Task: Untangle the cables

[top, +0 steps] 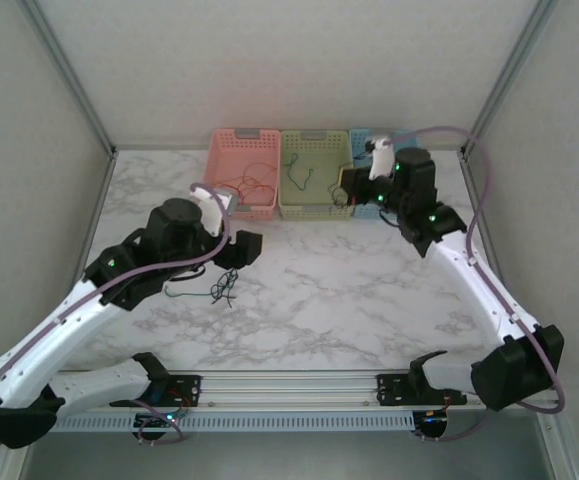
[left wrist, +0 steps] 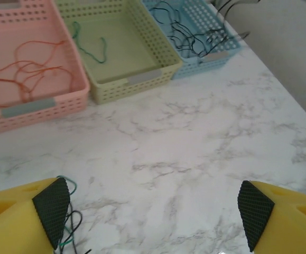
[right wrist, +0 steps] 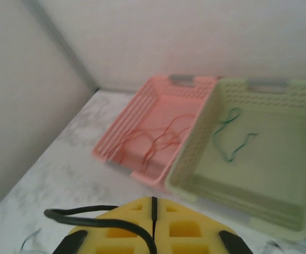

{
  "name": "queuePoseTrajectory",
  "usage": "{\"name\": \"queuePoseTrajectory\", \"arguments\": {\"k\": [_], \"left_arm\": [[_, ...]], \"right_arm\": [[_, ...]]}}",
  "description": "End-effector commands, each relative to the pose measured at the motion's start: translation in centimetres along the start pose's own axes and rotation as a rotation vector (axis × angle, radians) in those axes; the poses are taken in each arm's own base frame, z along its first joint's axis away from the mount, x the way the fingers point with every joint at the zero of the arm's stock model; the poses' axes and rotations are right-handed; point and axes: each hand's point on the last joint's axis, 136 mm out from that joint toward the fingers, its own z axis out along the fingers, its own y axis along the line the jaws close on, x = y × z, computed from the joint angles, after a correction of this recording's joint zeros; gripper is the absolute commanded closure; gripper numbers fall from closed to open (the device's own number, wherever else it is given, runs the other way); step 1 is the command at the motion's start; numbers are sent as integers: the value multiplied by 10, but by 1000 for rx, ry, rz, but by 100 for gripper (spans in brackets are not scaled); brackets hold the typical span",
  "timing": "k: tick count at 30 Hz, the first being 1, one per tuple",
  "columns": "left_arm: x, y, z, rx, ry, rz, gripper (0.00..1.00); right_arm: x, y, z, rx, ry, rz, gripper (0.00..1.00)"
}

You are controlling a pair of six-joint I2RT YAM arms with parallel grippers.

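Observation:
My right gripper should move outward and across over the blue basket before it releases the black cable among the black ones.
A small tangle of thin green and black cables [top: 219, 288] lies on the marble table, and it also peeks out beside my left finger [left wrist: 68, 225]. My left gripper [left wrist: 153, 211] is open above bare marble with nothing between its black pads [left wrist: 52, 209]; from above, my left gripper [top: 241, 248] hovers just behind that tangle. My right gripper [right wrist: 154, 222] is shut on a black cable [right wrist: 84, 216] that loops off to the left. From above, my right gripper [top: 354, 192] sits at the front of the green and blue baskets.
Three baskets stand in a row at the back: pink [top: 219, 190] with red cables [left wrist: 20, 79], green [top: 314, 208] with a green cable [left wrist: 89, 45], and blue [left wrist: 219, 55] with black cables [left wrist: 195, 37]. Enclosure walls close in on both sides.

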Motion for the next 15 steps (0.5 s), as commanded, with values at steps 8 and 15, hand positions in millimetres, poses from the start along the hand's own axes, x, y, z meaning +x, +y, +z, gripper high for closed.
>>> {"name": "queuePoseTrajectory", "arguments": {"k": [8,15], "left_arm": [[35,42,-30,-146,9,-41,13],[57,58,-34,-194,17,-111,10]], "right_arm": [[-33,-132,50,422,2,241,100],[-27,-193,79,567,24,307,100]]}}
